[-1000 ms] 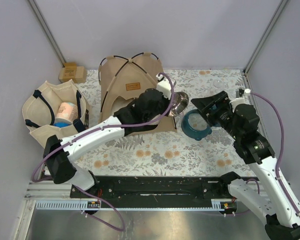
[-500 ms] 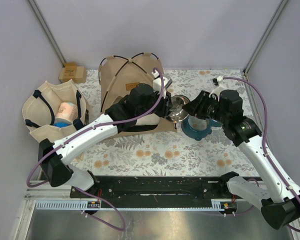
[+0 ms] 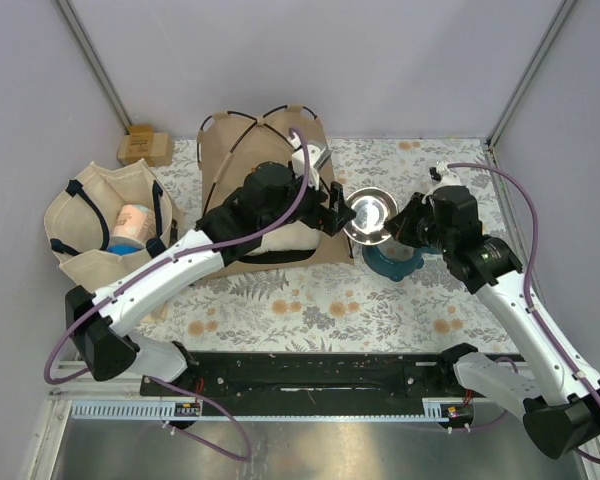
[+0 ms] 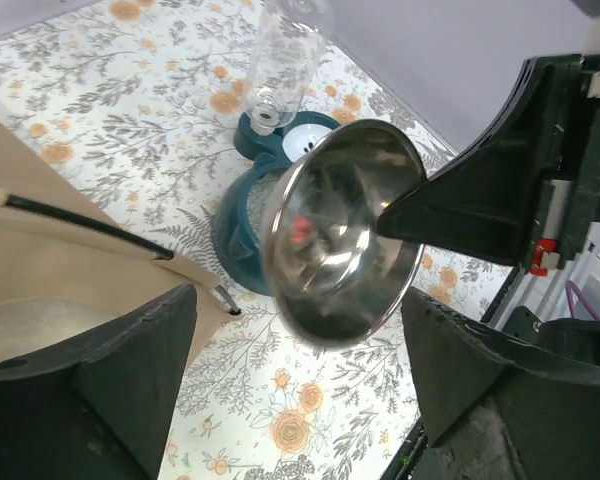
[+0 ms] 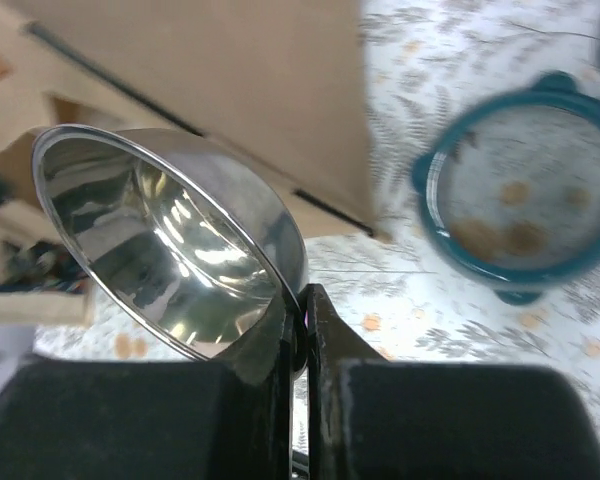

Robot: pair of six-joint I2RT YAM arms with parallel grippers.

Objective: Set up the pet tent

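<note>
My right gripper carries the bowl away from the tent and down into the empty ring of the teal feeder base (image 3: 393,257) (image 5: 526,186) next.
The pet tent (image 3: 235,160), tan canvas with dark crossing poles, stands at the back left; its edge shows in the left wrist view (image 4: 40,260) and the right wrist view (image 5: 230,90). A steel bowl (image 3: 369,212) hangs tilted above the mat just right of the tent. My right gripper (image 3: 395,228) is shut on the bowl's rim (image 5: 302,320). My left gripper (image 3: 335,212) is open at the bowl's left side, its fingers wide apart on either side of the bowl (image 4: 340,240) without touching it.
A teal feeder base (image 3: 392,260) lies under the bowl, with a clear bottle (image 4: 285,50) behind it. A beige tote bag (image 3: 80,225) stands at the left edge and a small cardboard box (image 3: 145,146) in the back left corner.
The left gripper has opened and let go of the bowl. The right gripper has come in from the right and shut on the bowl's rim.
</note>
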